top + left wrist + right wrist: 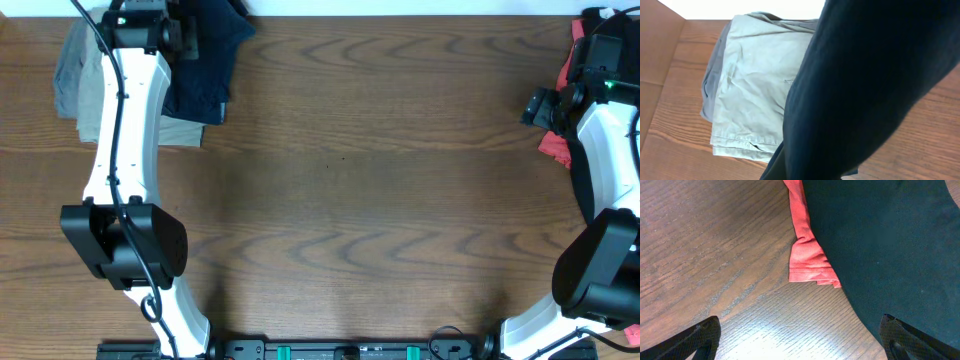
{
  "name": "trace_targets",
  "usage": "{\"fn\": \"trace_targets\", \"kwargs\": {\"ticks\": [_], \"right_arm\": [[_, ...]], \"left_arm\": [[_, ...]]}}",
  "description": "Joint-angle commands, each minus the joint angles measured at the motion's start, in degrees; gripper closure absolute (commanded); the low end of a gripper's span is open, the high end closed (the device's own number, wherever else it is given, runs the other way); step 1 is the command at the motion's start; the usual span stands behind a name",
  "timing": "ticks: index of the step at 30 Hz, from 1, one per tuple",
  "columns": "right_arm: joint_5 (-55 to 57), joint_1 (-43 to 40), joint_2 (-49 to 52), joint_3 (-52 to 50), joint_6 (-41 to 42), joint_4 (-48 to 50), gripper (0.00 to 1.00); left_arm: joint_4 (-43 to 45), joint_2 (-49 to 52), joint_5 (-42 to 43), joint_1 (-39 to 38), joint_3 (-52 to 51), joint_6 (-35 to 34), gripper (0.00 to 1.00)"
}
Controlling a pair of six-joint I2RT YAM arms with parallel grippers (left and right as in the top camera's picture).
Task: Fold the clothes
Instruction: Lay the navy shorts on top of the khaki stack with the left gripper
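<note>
My left gripper goes outward and to the left in the overhead view next, over the khaki trousers, since they still lie partly uncovered beside the navy shorts (205, 70).
The dark navy shorts (205, 70) hang at the far left, partly over the khaki trousers. My left gripper (188, 38) is at their upper edge. In the left wrist view the navy fabric (865, 95) rises from where the jaws are and hides both fingers, so the gripper looks shut on it. My right gripper (535, 108) is at the far right, open and empty. One of its fingertips (800, 340) hangs over bare wood, the other over the black garment (890, 240) with its coral-pink edge (807, 255).
Folded khaki trousers (90, 90) sit on a grey garment at the far left, also in the left wrist view (755, 85). The black and coral garment (590, 30) lies at the far right edge. The wooden table (340, 200) spans the middle.
</note>
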Motion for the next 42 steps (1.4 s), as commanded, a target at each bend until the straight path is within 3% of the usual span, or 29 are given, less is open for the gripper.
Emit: {"fn": "trace_targets", "kwargs": {"ticks": [1,29,31,34,38,39,42], "right_arm": [[0.8,0.3,-0.1,1.0,0.0,-0.1,0.01],[0.8,0.3,-0.1,1.0,0.0,-0.1,0.01],[0.9,0.3,-0.1,1.0,0.0,-0.1,0.01],[0.9,0.3,-0.1,1.0,0.0,-0.1,0.01],[0.9,0.3,-0.1,1.0,0.0,-0.1,0.01],[0.8,0.3,-0.1,1.0,0.0,-0.1,0.01],[0.8,0.3,-0.1,1.0,0.0,-0.1,0.01]], "left_arm": [[0.6,-1.3,-1.3,-0.1,2.0,-1.1,0.94],[14.8,9.0,-1.3,10.0,1.4,-1.2,0.93],[15.0,9.7,-1.3,10.3,1.4,-1.3,0.77],[15.0,11.0,-1.3,10.6,1.2,-1.2,0.7],[15.0,11.6,-1.3,11.0,1.2,-1.3,0.44],[15.0,11.6,-1.3,11.0,1.2,-1.3,0.34],[15.6,11.6,-1.3,11.1,1.2,-1.2,0.28]]}}
